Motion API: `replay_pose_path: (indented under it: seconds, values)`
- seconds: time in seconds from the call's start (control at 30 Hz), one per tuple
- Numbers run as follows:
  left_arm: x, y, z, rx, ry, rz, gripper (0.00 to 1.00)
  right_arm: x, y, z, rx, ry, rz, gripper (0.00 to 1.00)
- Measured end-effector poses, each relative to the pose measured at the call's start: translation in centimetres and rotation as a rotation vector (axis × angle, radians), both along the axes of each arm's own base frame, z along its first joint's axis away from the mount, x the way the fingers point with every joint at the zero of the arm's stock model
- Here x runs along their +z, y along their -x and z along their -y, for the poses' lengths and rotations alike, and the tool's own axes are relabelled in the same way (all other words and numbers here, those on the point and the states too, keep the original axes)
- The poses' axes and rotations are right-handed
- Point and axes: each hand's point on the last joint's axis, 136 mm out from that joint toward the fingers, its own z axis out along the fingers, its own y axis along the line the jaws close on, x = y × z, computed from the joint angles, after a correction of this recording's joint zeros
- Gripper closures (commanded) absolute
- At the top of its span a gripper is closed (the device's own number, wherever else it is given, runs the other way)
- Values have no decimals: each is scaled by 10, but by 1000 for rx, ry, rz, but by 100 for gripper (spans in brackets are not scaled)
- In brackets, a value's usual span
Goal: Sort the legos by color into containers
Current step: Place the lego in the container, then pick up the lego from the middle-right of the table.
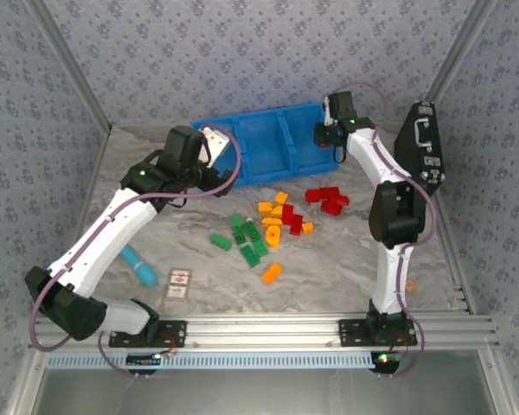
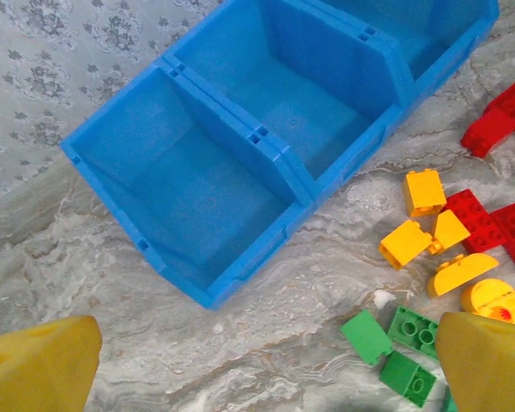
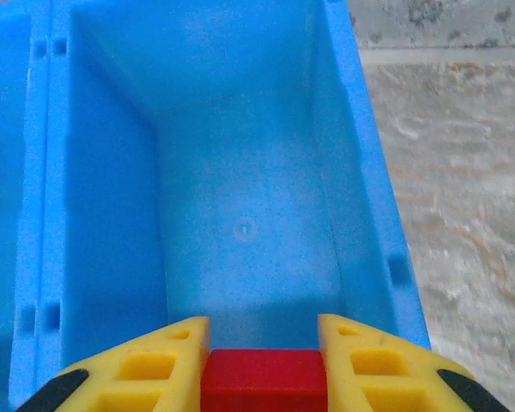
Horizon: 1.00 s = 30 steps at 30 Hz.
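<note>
My right gripper moves down toward the blue container next, then lets go of the red brick point(image 3: 262, 379).
The blue three-compartment bin point(image 1: 259, 143) stands at the back of the table, and all the compartments I can see into are bare. My right gripper point(image 1: 329, 131) hangs over the right compartment point(image 3: 240, 215), shut on a red brick point(image 3: 262, 379). Loose legos lie in front of the bin: red ones point(image 1: 327, 199), orange-yellow ones point(image 1: 272, 216) and green ones point(image 1: 249, 238). My left gripper point(image 1: 213, 145) hovers open by the bin's left front corner, its fingers point(image 2: 43, 365) wide apart with nothing between them. In the left wrist view, green bricks point(image 2: 408, 343) and orange bricks point(image 2: 425, 190) lie right of the bin point(image 2: 283, 159).
A light-blue cylinder point(image 1: 140, 266) and a small printed card point(image 1: 180, 284) lie at the near left. A black case with a metal handle point(image 1: 422, 143) leans at the right wall. An aluminium rail point(image 1: 268, 330) runs along the near edge.
</note>
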Motion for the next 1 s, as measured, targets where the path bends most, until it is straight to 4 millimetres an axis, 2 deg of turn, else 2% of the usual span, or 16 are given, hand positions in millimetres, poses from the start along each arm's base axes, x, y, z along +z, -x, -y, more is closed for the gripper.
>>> replay_pose_path:
  seconds: [0.17, 0.27, 0.37, 0.43, 0.57, 0.67, 0.73, 0.83, 0.9, 0.93, 0.97, 1.0]
  values:
    - [1, -7, -2, 12, -42, 5, 0, -29, -29, -15, 16, 26, -17, 73]
    - [-1, -12, -1, 14, -62, 3, 0, -55, -34, -22, 28, 37, -59, 69]
    - [-5, -14, -1, 14, -77, -8, 0, -70, -35, -24, 32, 43, -90, 62]
    - [-7, -15, 0, 12, -82, -13, 0, -73, -33, -24, 34, 47, -103, 57]
    - [-7, -16, 1, 11, -83, -16, 0, -66, -30, -25, 51, 48, -96, 36]
    - [-7, -15, 3, 2, -75, -20, 0, -55, -18, -27, 77, 56, -103, 32]
    - [-7, -14, 5, -9, -64, -26, 0, -44, -2, -28, 90, 62, -109, 31]
    - [-6, -9, 7, -21, -40, -31, 0, -24, 35, -26, 98, 74, -122, 31]
    - [-5, -1, 5, -26, -24, -31, 0, -10, 64, -20, 88, 78, -122, 27]
    - [-5, 2, 4, -29, -14, -32, 0, -5, 76, -17, 77, 75, -119, 19]
    - [-4, 7, 2, -31, -5, -32, 0, -1, 91, -11, 63, 69, -118, 1]
    - [-4, 12, 1, -33, 3, -32, 0, 0, 106, -4, 40, 61, -125, 0]
